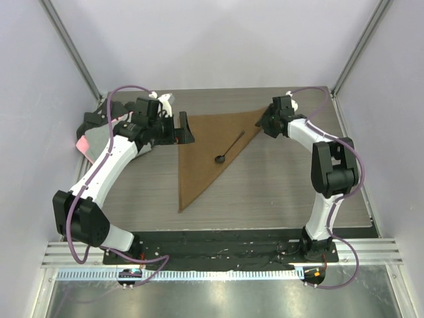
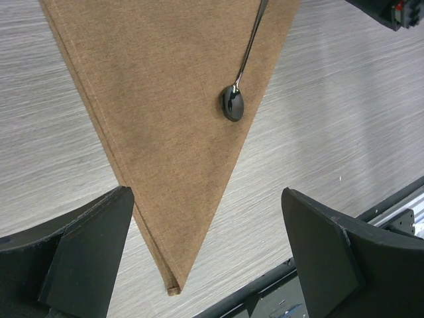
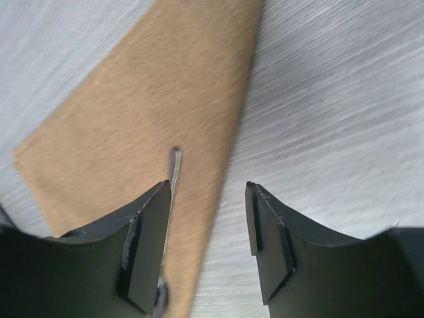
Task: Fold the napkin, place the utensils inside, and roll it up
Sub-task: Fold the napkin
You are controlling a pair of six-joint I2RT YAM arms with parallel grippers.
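I should next move my right gripper outward and down to straddle the napkin's far corner past the spoon handle, because that corner is below and outward of my fingers.
The brown napkin [image 1: 202, 149] lies folded into a triangle on the table, one tip pointing toward the near edge. It shows in the left wrist view [image 2: 165, 112] and the right wrist view [image 3: 132, 126]. A slim black spoon [image 1: 229, 148] lies on it, head down toward the near side; its head shows in the left wrist view [image 2: 232, 103] and its handle end in the right wrist view [image 3: 175, 165]. My left gripper [image 1: 183, 127] is open and empty at the napkin's far left corner. My right gripper [image 1: 265, 122] is open and empty above the far right corner.
A grey cloth with a pink edge [image 1: 89, 140] and black cloths lie at the far left behind the left arm. The black base rail [image 1: 225, 242] runs along the near edge. Frame posts stand at both back corners.
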